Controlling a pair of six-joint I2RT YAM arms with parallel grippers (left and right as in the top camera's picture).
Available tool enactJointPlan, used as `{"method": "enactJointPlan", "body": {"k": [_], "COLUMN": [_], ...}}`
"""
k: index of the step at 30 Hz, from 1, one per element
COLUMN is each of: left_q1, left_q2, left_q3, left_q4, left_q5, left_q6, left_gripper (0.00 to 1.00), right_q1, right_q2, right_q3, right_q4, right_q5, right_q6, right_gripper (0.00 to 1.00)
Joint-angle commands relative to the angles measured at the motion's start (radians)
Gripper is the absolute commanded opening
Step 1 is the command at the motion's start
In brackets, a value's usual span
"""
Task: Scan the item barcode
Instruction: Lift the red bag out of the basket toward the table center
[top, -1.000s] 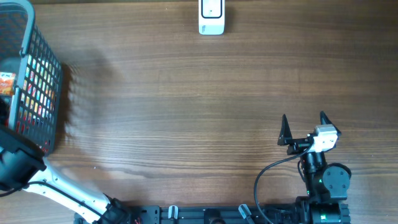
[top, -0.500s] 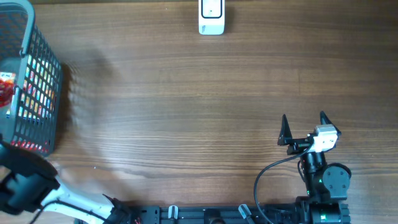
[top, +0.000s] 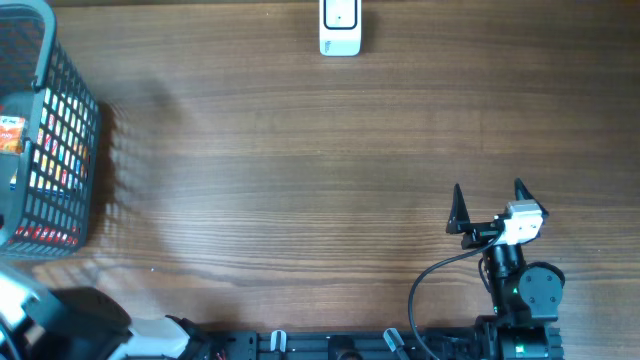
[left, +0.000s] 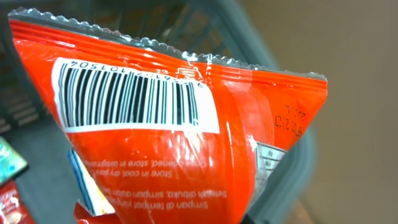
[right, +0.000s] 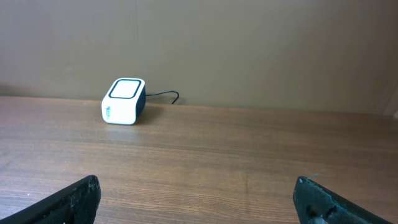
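My left gripper moves to the right in the overhead view and down next, and frees the packet on the tabletop (top: 235, 121) beside the basket. That part of the tabletop is empty.
An orange-red snack packet (left: 186, 162) fills the left wrist view, upside down, with its white barcode label (left: 127, 96) facing the camera. It hangs above the grey basket (left: 249, 37). My left gripper is shut on the packet's lower end, its fingers hidden behind the foil. Only part of the left arm (top: 60, 320) shows, in the bottom left corner of the overhead view. The white scanner (top: 340, 28) sits at the table's far edge and also appears as the white scanner (right: 123, 101) ahead of the right wrist. My right gripper (top: 488, 190) (right: 196, 186) rests open and empty at the near right.
The grey wire basket (top: 60, 150) stands at the left edge of the table with several colourful packets inside. The scanner's cable (right: 163, 94) runs off behind it. Bare wooden tabletop (top: 300, 180) lies between basket, scanner and right arm.
The left arm has drawn back from over the basket toward the near left corner, mostly leaving the overhead view. The right arm has not moved.
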Motion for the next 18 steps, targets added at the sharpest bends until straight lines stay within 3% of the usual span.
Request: {"method": "enactJointPlan", "body": {"k": [1,7,11,13,18], "left_q1": [-0.006,-0.121,-0.283,-0.362,-0.568], "left_q2": [-0.089,-0.125,-0.111,-0.092,0.001], "left_q3": [0.005,0.004,0.004,0.001,0.001], "left_q4": [0.042,0.051,-0.013,-0.037,-0.137], "left_q5": [0.136,0.315,0.317,0.298,0.071], "left_q6": [-0.018,-0.058,-0.043,-0.020,-0.009], "left_gripper": [0.04,0.04,0.04,0.04,0.04], "right_q1": [0.004,0.004,0.004,0.004,0.004], "right_q2": [-0.007,-0.007,-0.007,-0.007,-0.007], "right_q3": [-0.002,-0.002,-0.002,-0.002,-0.002], "right_q4": [0.002,0.002,0.002,0.002,0.002], "right_q5": [0.014,0.014,0.014,0.014,0.014], "right_q6": [0.008,0.008,0.008,0.008,0.008], "right_gripper": [1.00,1.00,1.00,1.00,1.00]}}
